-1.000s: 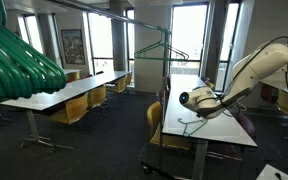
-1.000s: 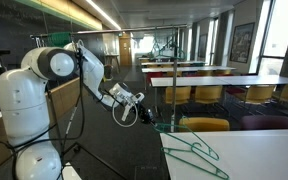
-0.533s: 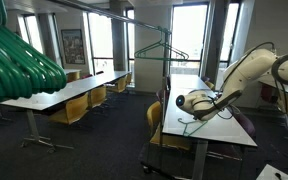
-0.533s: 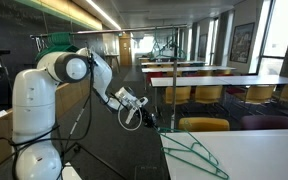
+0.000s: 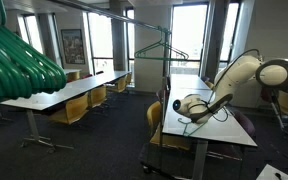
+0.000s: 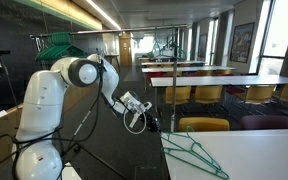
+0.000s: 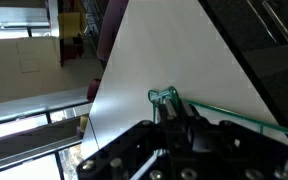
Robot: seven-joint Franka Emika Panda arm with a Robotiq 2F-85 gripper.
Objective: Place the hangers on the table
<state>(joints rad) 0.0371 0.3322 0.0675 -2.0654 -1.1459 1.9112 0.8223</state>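
Note:
I will lower my gripper to the end of the white tabletop just below and release the hook, as the hanger's wire already lies there.
My gripper point(image 7: 167, 103) is shut on the hook of a thin green hanger point(image 7: 229, 111), held just over the white table point(image 7: 154, 45). In one exterior view the gripper point(image 5: 185, 104) point(image 6: 145, 120) is at the near end of the table point(image 5: 214, 121) point(image 6: 254, 150), in the other at its far left corner. Green hanger wire point(image 6: 195, 152) lies on the tabletop right by the gripper. I cannot tell how many hangers lie there. Thin wire also shows below the gripper point(image 5: 190, 125). Another green hanger point(image 5: 160, 50) hangs on a rack behind.
A blurred bunch of green hangers point(image 5: 19, 62) fills the near left of an exterior view. A greyer long table point(image 5: 69, 92) with yellow chairs point(image 5: 76, 110) stands across the aisle. A yellow chair point(image 5: 155, 118) sits at the white table's edge. More tables and chairs point(image 6: 224, 95) stand behind.
The arm has leaned forward, its elbow swinging towards the table. The gripper has shifted a little along the table's near end and lower, still shut on the hanger hook.

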